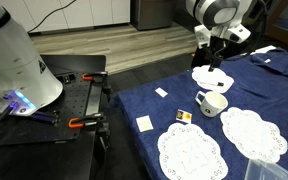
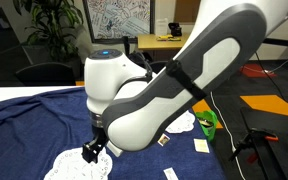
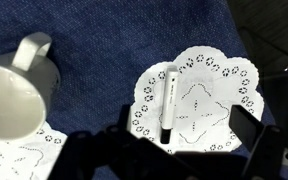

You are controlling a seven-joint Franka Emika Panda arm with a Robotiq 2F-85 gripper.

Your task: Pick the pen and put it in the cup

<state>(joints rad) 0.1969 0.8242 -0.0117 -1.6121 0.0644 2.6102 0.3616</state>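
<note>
The gripper moves down toward the small doily and onto the pen near its black end (image 3: pixel 168 121) next.
A white pen (image 3: pixel 169 100) with a black end lies on a small white lace doily (image 3: pixel 206 98) on the dark blue cloth. My gripper (image 3: pixel 180 150) is open and empty, hovering above the doily with a finger on either side of the pen's black end. The white teacup (image 3: pixel 12 92) with a side handle stands upright to the left in the wrist view. In an exterior view the gripper (image 1: pixel 213 64) hangs over the small doily (image 1: pixel 212 78), with the cup (image 1: pixel 210 103) just in front of it. The pen shows there. In an exterior view the arm hides most; the gripper (image 2: pixel 92 150) shows.
Two larger doilies (image 1: pixel 191 150) (image 1: pixel 252 133) lie near the cloth's front edge. Small cards (image 1: pixel 144 123) (image 1: pixel 161 92) (image 1: pixel 183 116) lie on the cloth. Orange clamps (image 1: pixel 79 123) and a white machine (image 1: pixel 19 60) sit on the black bench beside the table.
</note>
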